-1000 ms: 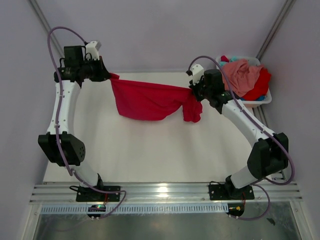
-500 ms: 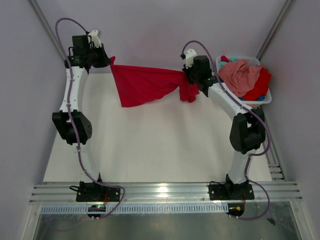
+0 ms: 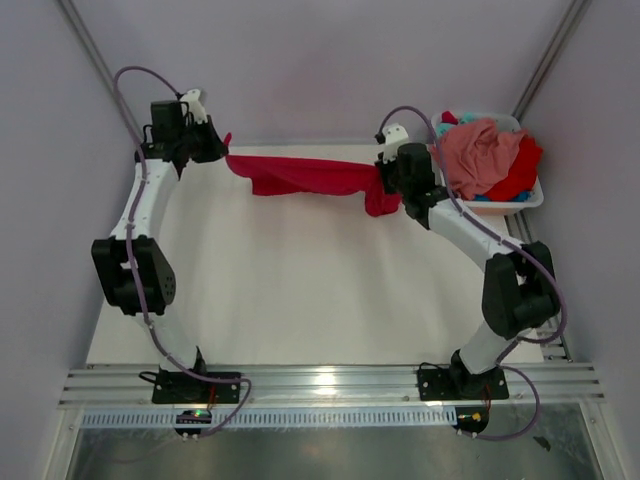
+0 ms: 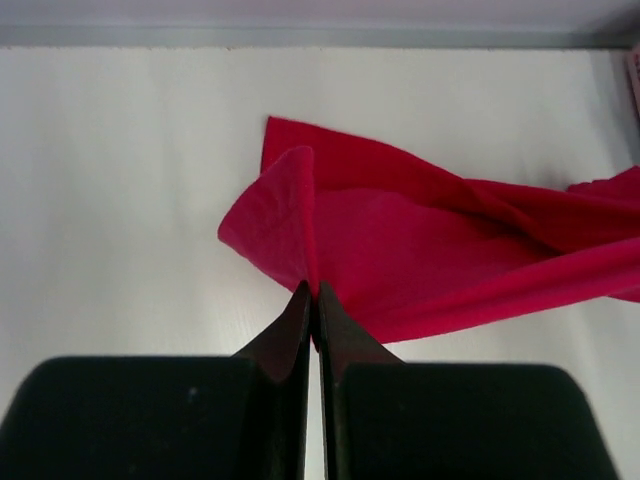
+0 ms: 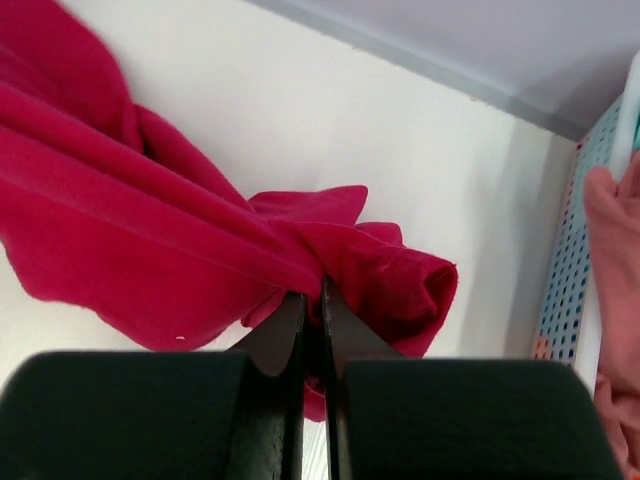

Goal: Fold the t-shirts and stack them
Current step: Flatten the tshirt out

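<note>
The right gripper draws back from the table's far edge over the bare table next. It releases the shirt's bunched end there, since that part lies clear.
A bright red t-shirt [image 3: 310, 176] stretches in a narrow band between both grippers near the table's far edge. My left gripper [image 3: 222, 150] is shut on its left corner; the left wrist view shows the cloth [image 4: 420, 250] pinched at the fingertips [image 4: 313, 292]. My right gripper [image 3: 385, 180] is shut on the shirt's right end, where a bunched sleeve [image 5: 400, 280] hangs past the tips [image 5: 312, 290]. More t-shirts, salmon pink [image 3: 480, 150], red [image 3: 520, 165] and a bit of teal, lie heaped in the white basket [image 3: 525, 203].
The basket stands at the back right, close beside the right arm; its perforated wall [image 5: 560, 290] shows at the right wrist view's edge. The white table surface [image 3: 300, 290] spreads in front of the shirt. Grey walls close the back and sides.
Both grippers have come lower over the table's far part. The red shirt, which hung as a wide sheet, has collapsed into a narrow band, its lower part settling onto the table.
</note>
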### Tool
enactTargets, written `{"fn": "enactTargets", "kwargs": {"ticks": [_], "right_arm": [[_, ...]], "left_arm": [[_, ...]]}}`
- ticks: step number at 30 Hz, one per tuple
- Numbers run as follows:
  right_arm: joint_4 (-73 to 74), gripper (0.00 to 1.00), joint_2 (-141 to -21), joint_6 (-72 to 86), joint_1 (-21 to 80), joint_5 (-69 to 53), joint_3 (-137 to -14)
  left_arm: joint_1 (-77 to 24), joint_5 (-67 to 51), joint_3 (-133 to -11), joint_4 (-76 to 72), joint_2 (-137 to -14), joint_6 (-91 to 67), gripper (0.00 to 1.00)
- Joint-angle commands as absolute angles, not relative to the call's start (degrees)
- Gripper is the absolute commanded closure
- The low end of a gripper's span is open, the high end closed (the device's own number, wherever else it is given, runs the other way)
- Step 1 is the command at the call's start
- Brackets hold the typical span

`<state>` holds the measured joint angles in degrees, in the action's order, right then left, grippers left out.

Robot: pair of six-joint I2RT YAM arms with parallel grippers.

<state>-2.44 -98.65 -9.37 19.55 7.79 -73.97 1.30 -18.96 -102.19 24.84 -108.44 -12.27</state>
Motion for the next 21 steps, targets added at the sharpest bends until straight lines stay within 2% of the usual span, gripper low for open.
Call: {"fn": "enactTargets", "kwargs": {"ticks": [1,4,6,7,8,9,10,12,13,14,15,16,18,21], "right_arm": [[-0.81,0.97,-85.89,-11.77,16.61,3.02,-68.04],[12.27,0.97,-81.48,-15.80,16.61,-9.89,-66.10],[18.35,0.97,-79.46,-16.52,16.61,-11.86,-64.70],[20.63,0.96,-79.11,-18.70,16.70,-14.13,-64.77],[24.13,0.93,-78.67,-19.33,16.61,-15.02,-64.78],[25.65,0.92,-78.23,-20.12,16.61,-16.25,-64.60],[26.97,0.88,-77.96,-21.52,16.61,-18.96,-64.77],[30.23,0.79,-77.61,-22.14,16.61,-21.87,-65.21],[31.71,0.65,-77.35,-22.76,16.61,-23.54,-65.30],[32.16,0.58,-77.26,-22.76,16.61,-25.64,-65.39],[32.69,0.47,-77.08,-22.76,16.61,-26.62,-65.56],[33.30,0.32,-76.99,-22.76,16.61,-27.33,-65.57],[33.75,0.25,-76.73,-23.46,16.61,-28.56,-65.39],[33.84,0.23,-75.94,-23.99,16.61,-28.30,-64.86]], "left_arm": [[4.31,-20.73,-99.77,31.96,-98.00,-5.37,1.00],[4.31,-24.24,-93.01,39.19,-91.16,-1.59,1.00],[4.31,-26.01,-88.88,42.17,-85.36,1.04,1.00],[4.31,-27.15,-88.42,43.32,-83.78,2.45,0.95],[4.31,-27.16,-88.24,44.64,-81.58,3.33,0.87],[4.31,-26.90,-88.50,45.95,-80.87,4.73,0.61],[4.31,-26.98,-89.38,48.32,-80.51,4.92,0.42],[4.31,-27.68,-90.61,50.61,-80.16,6.06,0.19],[4.31,-27.69,-91.40,51.93,-80.24,6.41,0.13],[4.31,-27.60,-91.84,52.29,-80.68,6.50,0.05],[4.31,-27.60,-92.11,52.56,-80.86,6.42,0.04],[4.31,-27.68,-92.63,52.82,-81.12,6.33,0.03],[4.39,-28.30,-92.90,52.65,-81.56,6.07,0.02],[4.31,-28.48,-92.81,50.72,-82.17,4.93,0.02]]}}
